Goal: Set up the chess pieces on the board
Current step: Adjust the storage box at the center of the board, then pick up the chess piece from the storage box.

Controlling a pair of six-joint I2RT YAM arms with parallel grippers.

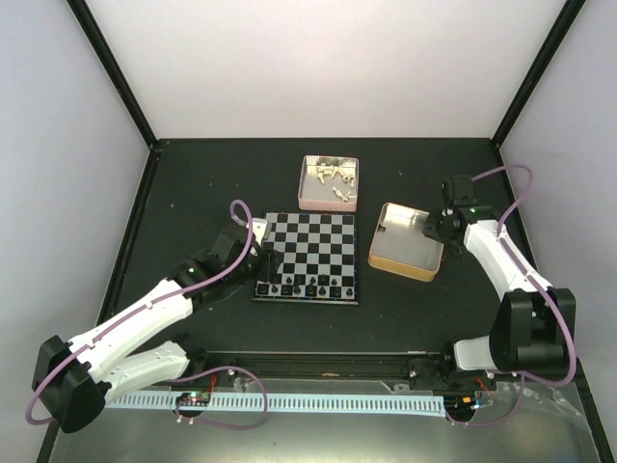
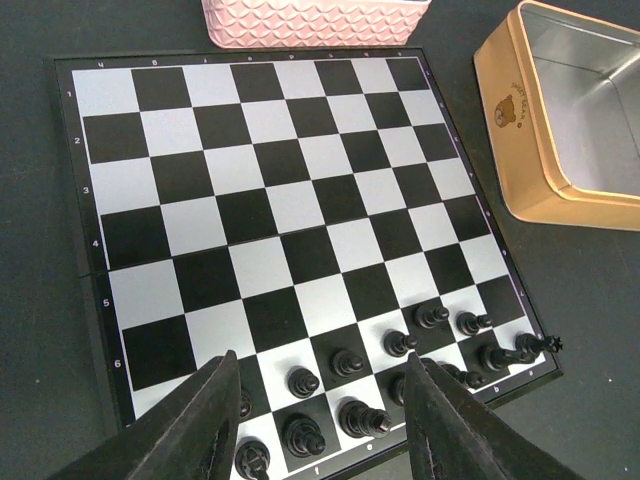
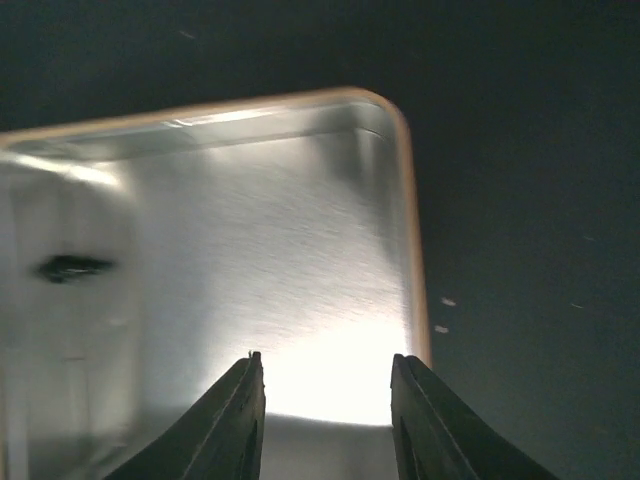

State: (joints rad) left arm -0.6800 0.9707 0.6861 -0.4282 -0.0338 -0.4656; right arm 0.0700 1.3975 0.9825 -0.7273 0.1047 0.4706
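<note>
The right gripper goes to the left in the top view and down onto the black piece [image 3: 73, 268] next, since the piece lies by the orange tin's board side.
The board [image 1: 310, 241] lies mid-table. Several black chess pieces [image 1: 307, 287] stand in its two nearest rows, while the other squares are bare. White chess pieces [image 1: 333, 177] lie loose in a pink tin [image 1: 307, 198] behind the board. My left gripper [image 1: 270, 265] hovers at the board's near left corner. In the left wrist view it [image 2: 320, 358] is open over the black pieces [image 2: 348, 362], gripping none. My right gripper [image 1: 431, 230] hangs open over the orange tin [image 1: 405, 270]. The right wrist view shows nothing between its fingers [image 3: 327, 357]. A dark blurred shape [image 3: 70, 267] lies inside that tin.
The pink tin [image 2: 310, 20] touches the board's far edge. The orange tin [image 2: 540, 200] sits just right of the board [image 2: 270, 200]. Its rim [image 3: 405, 200] runs close to my right finger. Black frame posts and white walls enclose the dark table.
</note>
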